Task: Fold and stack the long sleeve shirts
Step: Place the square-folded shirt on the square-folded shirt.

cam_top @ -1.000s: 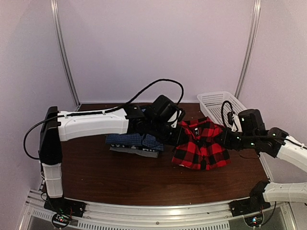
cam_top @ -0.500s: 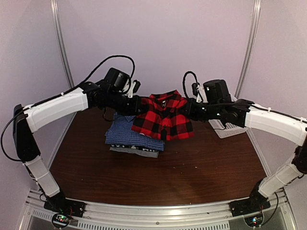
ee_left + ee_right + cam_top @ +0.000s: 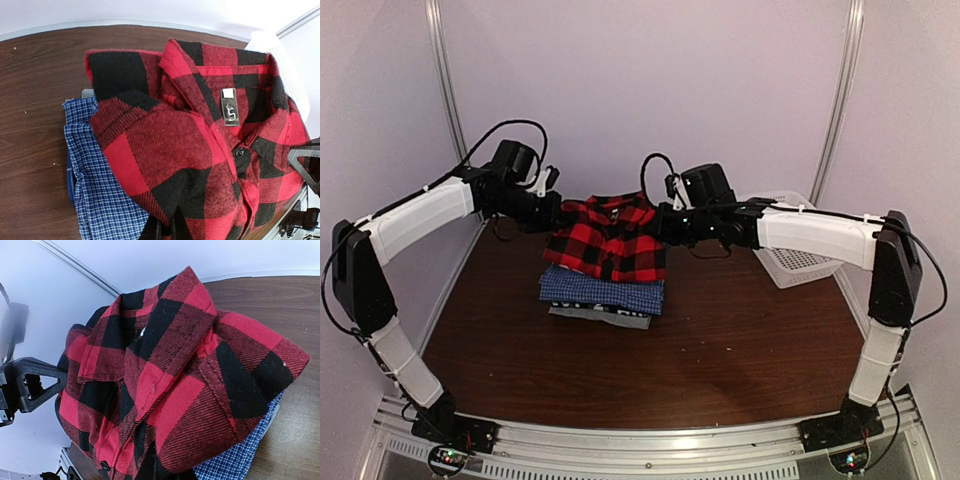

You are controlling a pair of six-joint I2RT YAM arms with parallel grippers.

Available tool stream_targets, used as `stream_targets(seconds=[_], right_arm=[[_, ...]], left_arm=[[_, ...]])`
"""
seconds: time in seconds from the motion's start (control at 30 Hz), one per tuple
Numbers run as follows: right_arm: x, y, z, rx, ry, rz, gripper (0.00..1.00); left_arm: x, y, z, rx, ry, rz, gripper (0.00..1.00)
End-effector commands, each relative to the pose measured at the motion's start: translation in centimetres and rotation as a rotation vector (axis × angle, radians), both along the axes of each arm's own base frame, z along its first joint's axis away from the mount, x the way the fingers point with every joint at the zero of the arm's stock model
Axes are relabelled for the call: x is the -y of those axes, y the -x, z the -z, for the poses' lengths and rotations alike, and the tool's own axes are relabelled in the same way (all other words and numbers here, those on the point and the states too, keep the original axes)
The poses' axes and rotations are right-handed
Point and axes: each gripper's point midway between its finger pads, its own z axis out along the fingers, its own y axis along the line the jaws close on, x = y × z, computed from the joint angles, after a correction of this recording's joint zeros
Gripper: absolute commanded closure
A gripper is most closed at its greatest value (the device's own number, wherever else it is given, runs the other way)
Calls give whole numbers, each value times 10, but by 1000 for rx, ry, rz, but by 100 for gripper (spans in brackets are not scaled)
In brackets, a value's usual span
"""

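The plaid shirt still hangs above the stack, so my right gripper moves down onto the folded blue checked shirt next and releases the plaid shirt's edge there.
The folded red-and-black plaid shirt (image 3: 607, 237) hangs between my two grippers, just above the stack. My left gripper (image 3: 553, 214) is shut on its left edge and my right gripper (image 3: 665, 226) is shut on its right edge. Below lies the folded blue checked shirt (image 3: 603, 291) on top of a grey/dark shirt (image 3: 598, 315). In the left wrist view the plaid shirt (image 3: 200, 140) fills the frame, with the blue shirt (image 3: 97, 195) under it. In the right wrist view the plaid shirt (image 3: 175, 385) covers my fingers and the blue shirt (image 3: 240, 460) peeks out below.
A white mesh basket (image 3: 798, 250) stands at the back right, behind my right arm. The brown table (image 3: 720, 350) is bordered by white walls and metal corner posts. The other gripper's black frame shows in each wrist view.
Both grippers have carried the plaid shirt from the right side of the table, up and leftward, until it hangs over the blue shirt stack.
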Motion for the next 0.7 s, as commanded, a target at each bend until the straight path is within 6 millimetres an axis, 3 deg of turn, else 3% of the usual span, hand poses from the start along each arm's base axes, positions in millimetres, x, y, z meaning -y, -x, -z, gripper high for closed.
stream_targets(seconds=[0.0, 0.27, 0.43, 0.57, 0.67], right_arm=[[-19, -3, -10, 20, -50, -44, 100], [-16, -8, 47, -54, 3, -25, 100], [5, -10, 84, -106, 25, 20, 99], [18, -10, 96, -114, 71, 45, 84], [24, -8, 90, -97, 91, 56, 68]], left_arm=[[-13, -5, 5, 17, -1, 8, 100], [-40, -19, 61, -62, -82, -49, 100], [-53, -24, 96, -117, -129, -77, 100], [-58, -22, 110, -135, -150, -90, 97], [-66, -24, 109, -121, -182, -122, 93]])
